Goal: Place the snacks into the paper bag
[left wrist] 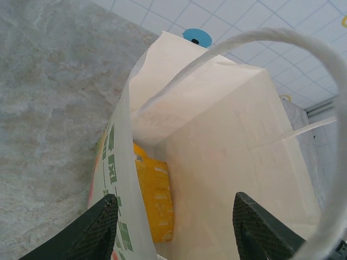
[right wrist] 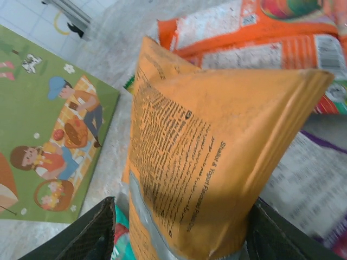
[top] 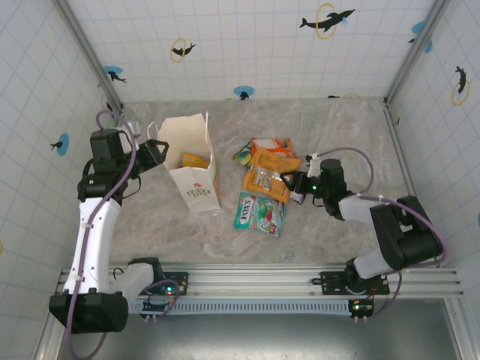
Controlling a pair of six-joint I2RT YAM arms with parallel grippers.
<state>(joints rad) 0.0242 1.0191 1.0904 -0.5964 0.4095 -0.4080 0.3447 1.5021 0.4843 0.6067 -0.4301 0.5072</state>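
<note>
The yellow-orange snack's raised side comes next, and my right gripper will shift slightly outward along it and close on it.
The white paper bag stands upright and open at centre left, with a yellow snack inside. My left gripper is open at the bag's left rim. Its fingers straddle the bag's wall above the yellow snack. To the right of the bag lie an orange snack, a yellow-orange snack and a teal snack. My right gripper is open around the yellow-orange snack, which touches the right finger and leaves a small gap at the left.
A white handle loop arcs over the bag's mouth. The paper bag's green side with a picnic cartoon stands left of my right gripper, and a purple-edged packet lies under the yellow-orange snack. Tiled walls enclose the marble table.
</note>
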